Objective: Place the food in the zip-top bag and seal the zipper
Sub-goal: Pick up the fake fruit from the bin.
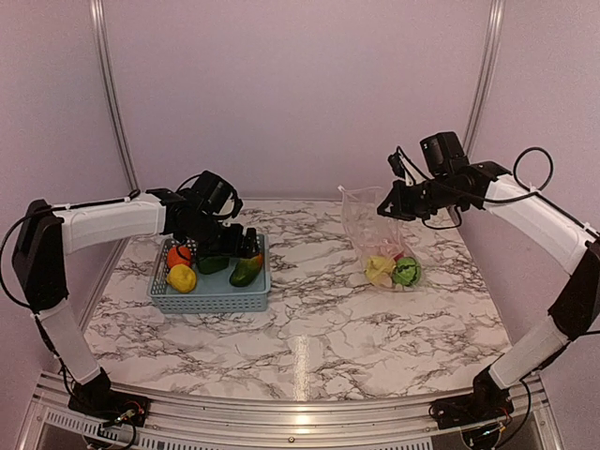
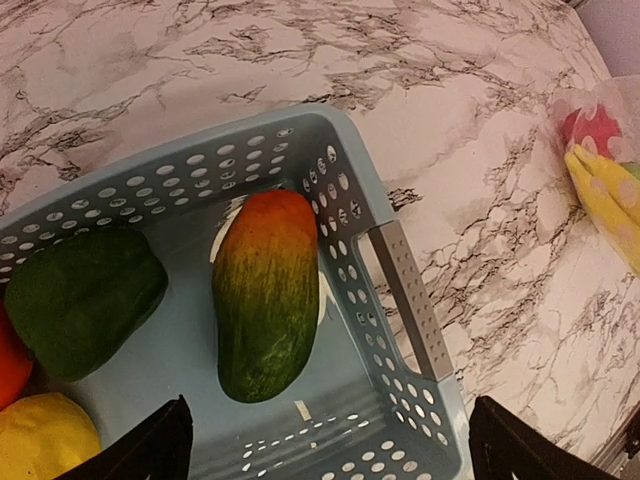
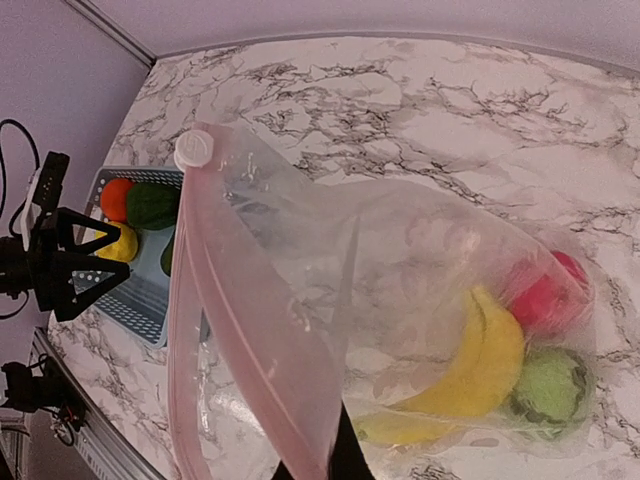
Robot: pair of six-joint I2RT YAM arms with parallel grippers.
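Next, my left gripper moves down into the basket and closes across the mango's orange end (image 2: 271, 230), because a bare gap toward the green pepper (image 2: 82, 298) leaves finger room.
The clear zip-top bag (image 1: 364, 228) stands at the right, held up by its mouth. Inside lie a yellow banana (image 3: 487, 370), a red apple (image 3: 545, 297) and a green melon (image 3: 546, 390). My right gripper (image 1: 385, 210) is shut on the bag's mouth edge, where the pinkish zipper strip (image 3: 240, 320) hangs open; its dark fingertip (image 3: 343, 458) shows behind the plastic. My left gripper (image 1: 228, 242) is open and empty, low over the basket. Below it lie the green-orange mango (image 2: 266, 295), the green pepper (image 2: 82, 298), an orange (image 2: 10, 362) and a lemon (image 2: 40, 440).
The grey-blue perforated basket (image 1: 212, 302) stands at the left of the marbled table (image 1: 319, 328); its handle (image 2: 410, 300) is on the side facing the bag. Pale walls and metal rails enclose the back and sides.
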